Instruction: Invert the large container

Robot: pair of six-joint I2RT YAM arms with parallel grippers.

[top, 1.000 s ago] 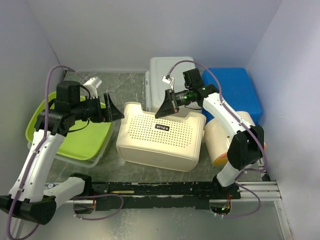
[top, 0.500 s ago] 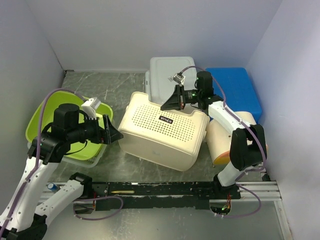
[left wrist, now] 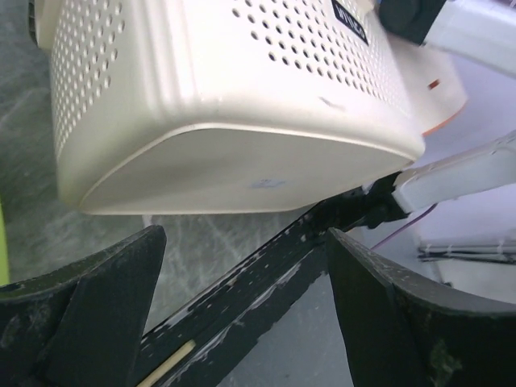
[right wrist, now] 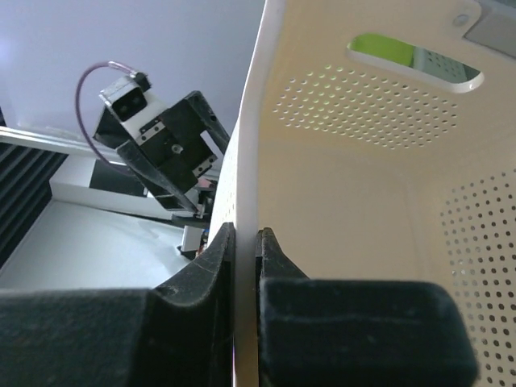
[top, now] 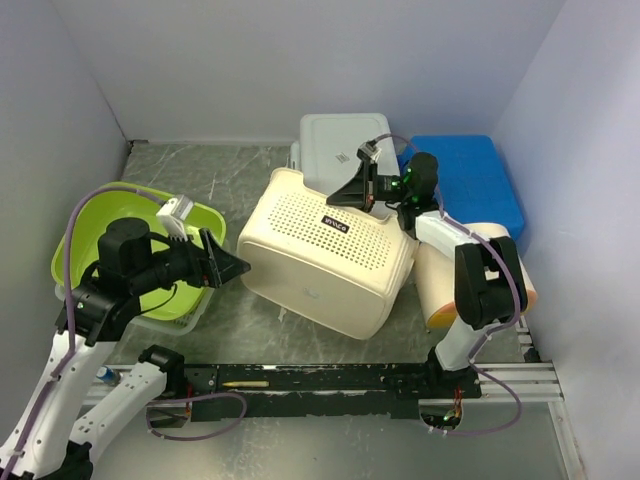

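Observation:
The right gripper swings the rim of the white basket outward and down next, then lets go of it, since the opening still faces sideways and needs to face down.
The large container (top: 325, 265), a cream perforated basket, stands tipped on its side in the middle of the table, a perforated wall facing up and its open mouth facing the far right. It fills the top of the left wrist view (left wrist: 226, 105) and the right wrist view (right wrist: 379, 161). My right gripper (top: 362, 190) is shut on the container's far rim, one finger on each side of the wall (right wrist: 245, 266). My left gripper (top: 232, 266) is open and empty, just left of the container's near left corner.
A lime green tub (top: 150, 260) sits under the left arm. A grey-white solid-walled box (top: 340, 140) lies behind the container. A blue tub (top: 470, 180) is at the far right, a cream and orange tub (top: 440, 285) below it. A black rail (top: 330, 378) runs along the near edge.
My right gripper has lifted the container's far rim and tipped the container further, turning it towards the near left. My left gripper has drawn back and lower, to the container's near left corner.

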